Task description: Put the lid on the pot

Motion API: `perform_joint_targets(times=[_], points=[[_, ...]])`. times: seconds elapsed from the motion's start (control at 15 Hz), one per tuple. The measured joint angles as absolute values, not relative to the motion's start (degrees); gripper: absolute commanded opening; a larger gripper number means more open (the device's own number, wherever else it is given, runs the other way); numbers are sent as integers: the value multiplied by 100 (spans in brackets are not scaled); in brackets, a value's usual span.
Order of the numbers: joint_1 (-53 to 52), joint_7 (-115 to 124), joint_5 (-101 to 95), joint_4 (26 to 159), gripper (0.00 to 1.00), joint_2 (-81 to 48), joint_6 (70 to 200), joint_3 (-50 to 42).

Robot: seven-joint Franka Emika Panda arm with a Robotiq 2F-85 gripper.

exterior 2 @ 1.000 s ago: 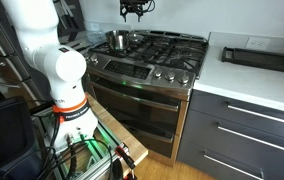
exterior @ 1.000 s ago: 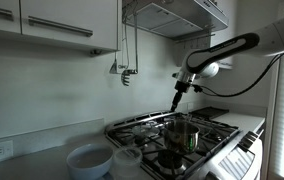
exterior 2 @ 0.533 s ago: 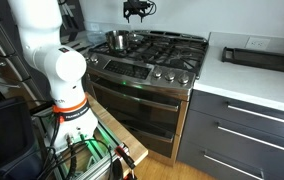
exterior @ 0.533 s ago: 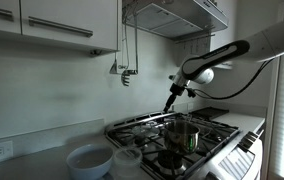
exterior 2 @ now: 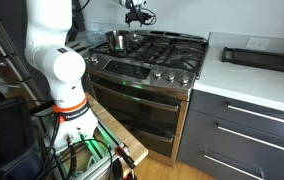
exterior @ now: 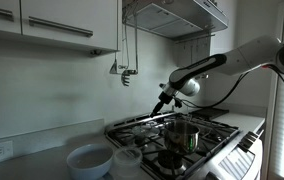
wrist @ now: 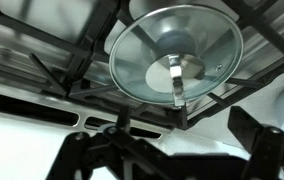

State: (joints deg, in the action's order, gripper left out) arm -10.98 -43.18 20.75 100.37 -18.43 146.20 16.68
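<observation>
The open gripper moves down toward the lid next and closes its dark fingers on the small handle (wrist: 177,82), since that handle lies below the gripper, between its fingers.
The lid (wrist: 177,50), round, domed and of clear glass with a small handle in its middle, lies on the black stove grates in the wrist view. My gripper (wrist: 167,150) hangs above it, open and empty, with a dark finger on each side. In both exterior views the gripper (exterior: 163,102) (exterior 2: 134,13) is in the air over the back of the stove. The shiny steel pot (exterior: 185,133) (exterior 2: 117,40) stands uncovered on a burner, apart from the gripper. In both exterior views the lid lies on the grates beside the pot.
A white bowl (exterior: 87,158) and a clear plastic tub (exterior: 127,160) stand on the counter beside the stove (exterior 2: 157,55). A range hood (exterior: 177,15) hangs above. A dark tray (exterior 2: 262,57) sits on the counter on the other side of the stove.
The arm has swung the gripper sideways and down, towards the lid beside the pot. The gripper has stayed open and empty. The pot has not moved.
</observation>
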Motion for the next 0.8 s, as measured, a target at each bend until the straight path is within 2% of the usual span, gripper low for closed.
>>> perform_joint_targets(times=[0.47, 0.6, 0.73, 0.8], points=[[-903, -4410, 2085, 9435, 98, -2606, 14589, 2131], [-856, -4426, 2085, 9358, 88, -2716, 14557, 2209], [-832, -4426, 2075, 9315, 62, -2776, 14464, 2217], [-819, -4426, 2074, 9301, 53, -2798, 14436, 2217]])
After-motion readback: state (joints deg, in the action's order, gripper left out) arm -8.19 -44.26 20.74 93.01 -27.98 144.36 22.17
